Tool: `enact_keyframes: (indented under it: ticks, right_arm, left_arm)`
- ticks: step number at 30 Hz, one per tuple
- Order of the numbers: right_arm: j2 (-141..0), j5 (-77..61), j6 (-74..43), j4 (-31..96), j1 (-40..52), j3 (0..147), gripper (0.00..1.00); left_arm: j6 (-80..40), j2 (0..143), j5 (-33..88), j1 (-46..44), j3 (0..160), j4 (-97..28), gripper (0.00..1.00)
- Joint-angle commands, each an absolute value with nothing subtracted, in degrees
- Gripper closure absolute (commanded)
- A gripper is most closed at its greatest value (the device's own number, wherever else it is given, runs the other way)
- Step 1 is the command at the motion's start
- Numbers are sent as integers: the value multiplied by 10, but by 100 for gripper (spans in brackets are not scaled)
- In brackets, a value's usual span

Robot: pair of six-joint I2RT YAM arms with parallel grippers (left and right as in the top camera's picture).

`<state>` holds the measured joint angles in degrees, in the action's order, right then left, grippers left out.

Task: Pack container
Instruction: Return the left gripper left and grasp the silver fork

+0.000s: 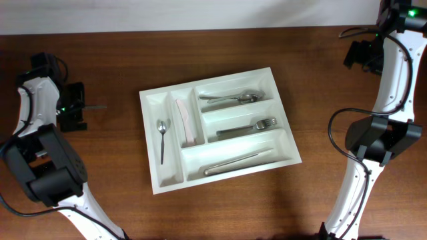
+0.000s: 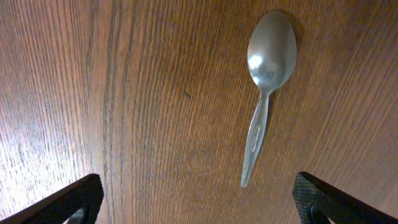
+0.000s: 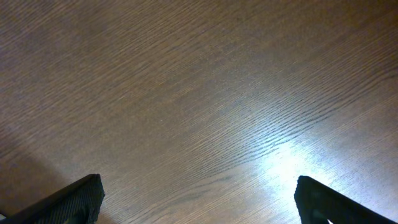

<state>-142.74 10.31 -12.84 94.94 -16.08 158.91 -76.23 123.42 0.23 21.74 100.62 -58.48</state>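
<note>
My left gripper is open above the metal spoon, which lies flat on bare wood. Next it should move down and toward the spoon's bowl, onto the spoon's narrow neck.
The white five-compartment container lies in the middle of the table. It holds a small spoon, a pink utensil, spoons, a fork and a knife. A loose metal spoon lies on the wood at the far left, also in the overhead view. My left gripper is open just beside it, its fingers wide apart above the handle end. My right gripper is open and empty over bare wood at the far right back.
Black cables hang by the right arm. The table's back edge meets a white wall. The left arm's base stands at the front left.
</note>
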Motion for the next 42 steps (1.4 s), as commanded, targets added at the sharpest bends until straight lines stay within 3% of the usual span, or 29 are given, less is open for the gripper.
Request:
enact_keyframes:
  ticks: [1,31,42]
  right_arm:
    - [-1432,112,-124,949,-158,1588,1]
    - [-1432,112,-124,949,-158,1588,1]
    - [-1432,112,-124,949,-158,1588,1]
  left_arm:
    - [-771,1257,-2,218,1037,-584,0]
    - [-763,1316,-43,222,1054,-542,1]
    - [-763,1351,20,254,1054,-550,0]
